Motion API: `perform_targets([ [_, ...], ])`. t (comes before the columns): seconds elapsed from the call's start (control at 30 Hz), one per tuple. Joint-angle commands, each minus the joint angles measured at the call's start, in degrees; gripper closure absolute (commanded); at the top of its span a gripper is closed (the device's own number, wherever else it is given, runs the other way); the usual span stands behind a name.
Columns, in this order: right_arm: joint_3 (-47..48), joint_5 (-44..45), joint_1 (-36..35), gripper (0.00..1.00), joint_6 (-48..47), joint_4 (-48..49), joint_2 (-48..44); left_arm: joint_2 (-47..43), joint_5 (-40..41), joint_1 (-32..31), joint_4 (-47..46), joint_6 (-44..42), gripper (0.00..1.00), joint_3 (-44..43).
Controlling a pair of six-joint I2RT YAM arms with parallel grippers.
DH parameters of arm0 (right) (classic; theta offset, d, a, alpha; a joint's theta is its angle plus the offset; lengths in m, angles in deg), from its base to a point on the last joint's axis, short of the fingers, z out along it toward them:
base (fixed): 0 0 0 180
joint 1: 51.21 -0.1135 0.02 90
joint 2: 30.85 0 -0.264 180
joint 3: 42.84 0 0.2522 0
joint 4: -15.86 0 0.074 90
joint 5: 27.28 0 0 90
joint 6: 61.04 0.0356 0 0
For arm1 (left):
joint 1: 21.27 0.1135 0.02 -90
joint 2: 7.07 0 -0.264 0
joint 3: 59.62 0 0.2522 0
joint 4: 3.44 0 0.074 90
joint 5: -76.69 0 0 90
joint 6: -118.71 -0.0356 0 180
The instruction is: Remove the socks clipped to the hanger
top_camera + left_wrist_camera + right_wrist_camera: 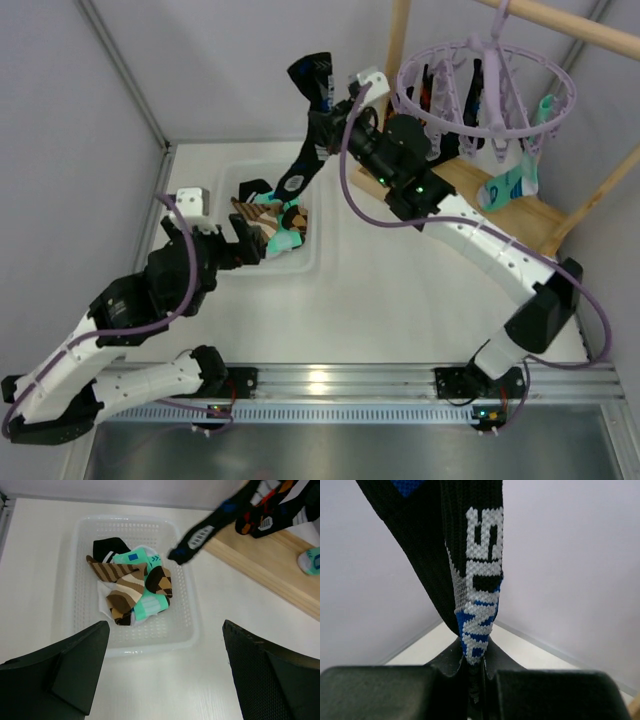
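Observation:
The black sock already hangs free, so my right gripper will next lower it away from the hanger, tipping down over the loose socks in the basket.
The lavender round hanger (548, 84) hangs from a wooden bar at the top right. Several socks stay clipped to it: a black one with red marks (428, 92), a dark one (474, 82) and a teal one (510, 186). My right gripper (326, 128) is shut on a black sock with blue and white lettering (481, 555), held in the air left of the hanger. The sock's end dangles over the basket (206, 529). In the right wrist view the jaws (477, 680) pinch the sock's edge. My left gripper (236, 246) is open and empty at the basket's near edge (165, 670).
A white plastic basket (306, 262) left of centre holds several loose socks, brown-striped and teal (132, 587). Its rim shows in the left wrist view (135, 647). The light wooden frame has a base (535, 212) under the hanger. Grey walls close the back and left.

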Motion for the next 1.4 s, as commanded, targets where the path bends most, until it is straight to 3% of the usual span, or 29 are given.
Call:
perform_targets([
  [0.0, 11.0, -5.4, -0.6, 1.0, 0.5, -5.3, 9.6, -6.3, -3.7, 0.1, 0.3, -0.5, 0.02, 1.7],
  [0.13, 16.9, -5.9, -3.9, 1.0, 0.6, -7.9, 22.9, -8.1, 1.1, 0.0, 0.1, -5.7, 0.02, 4.4],
  [0.27, 19.4, -3.3, -6.6, 1.0, 1.1, -8.2, 34.2, -9.5, 8.5, 0.1, -0.6, -2.2, 0.02, 6.9],
  [0.43, 26.3, 1.1, -7.7, 1.0, 2.6, -11.8, 48.8, -12.9, 9.6, 0.1, -0.6, -1.8, 0.02, 9.5],
  [0.63, 30.0, 0.9, -7.7, 1.0, 9.3, -12.2, 52.9, -17.9, 11.4, 0.1, -0.6, -0.7, 0.02, 11.4],
  [0.67, 30.0, 0.6, -7.6, 0.96, 9.8, -11.9, 52.4, -18.4, 11.5, 0.1, -0.6, -0.7, 0.02, 11.4],
  [0.8, 30.4, -0.2, -7.6, 0.73, 11.3, -11.8, 47.8, -19.4, 12.0, 0.1, -0.6, -1.3, 0.02, 12.2],
  [0.83, 30.8, -0.4, -7.6, 0.54, 11.1, -12.2, 45.3, -19.2, 12.0, 0.1, -0.6, -1.3, 0.02, 12.2],
  [0.9, 30.8, 0.2, -7.4, 0.28, 10.9, -14.4, 42.4, -18.6, 12.0, 0.1, -0.6, -1.4, 0.02, 12.1],
  [0.93, 30.5, 0.5, -7.1, 0.1, 10.5, -15.0, 39.3, -18.6, 12.0, 0.1, -0.6, -1.3, 0.02, 12.1],
  [0.97, 29.6, 1.1, -6.9, 0.04, 9.6, -16.6, 37.5, -18.7, 12.0, 0.1, -0.5, -1.3, 0.02, 12.0],
  [1.03, 26.9, 2.6, -6.4, 0.01, 8.6, -17.1, 31.5, -19.0, 12.2, 0.1, -0.5, -1.1, 0.02, 12.0],
  [1.13, 15.2, 3.8, -4.7, 0.01, 7.3, -14.3, 19.8, -19.7, 12.7, 0.1, -0.5, -1.2, 0.02, 12.4],
  [1.37, -27.6, 9.4, -1.6, 0.01, 2.3, -6.4, -13.2, -19.3, 12.7, 0.1, -0.6, -1.4, 0.02, 12.4],
])
